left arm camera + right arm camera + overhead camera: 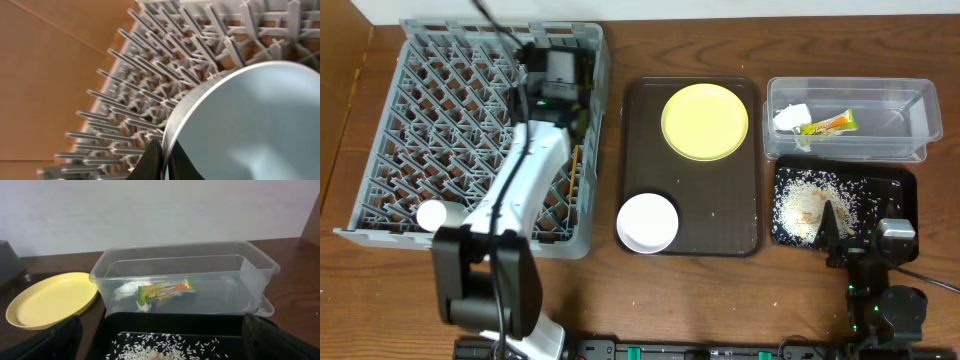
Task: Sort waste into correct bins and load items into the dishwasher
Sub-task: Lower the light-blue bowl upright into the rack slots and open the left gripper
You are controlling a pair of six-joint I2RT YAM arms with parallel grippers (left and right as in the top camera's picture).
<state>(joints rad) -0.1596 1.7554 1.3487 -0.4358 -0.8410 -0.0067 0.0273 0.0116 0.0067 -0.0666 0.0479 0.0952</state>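
Observation:
My left gripper tilts and lowers it onto the grey rack's wires next and lets go of its rim, since the light blue bowl point(250, 125) hangs over them.
My left gripper point(165, 161) is shut on the rim of the light blue bowl point(250, 125) and holds it tilted over the pegs of the grey dish rack point(150, 75). In the overhead view that gripper point(556, 78) is at the rack's point(420, 120) far right corner and hides the bowl. A small white cup point(432, 215) lies in the rack. The yellow plate point(705, 121) and the white bowl point(648, 222) sit on the brown tray. The wrapper point(830, 123) and the white paper point(790, 117) lie in the clear tub point(910, 95). Rice point(810, 205) lies in the black tray point(895, 185). My right gripper point(162, 337) is open at that tray's near edge.
The dark brown serving tray point(740, 215) sits between the rack and the bins. A thin wooden stick point(574, 165) lies in the rack by its right wall. The clear tub point(260, 265) stands just behind the black tray point(175, 322), and the plate point(50, 297) is to their left.

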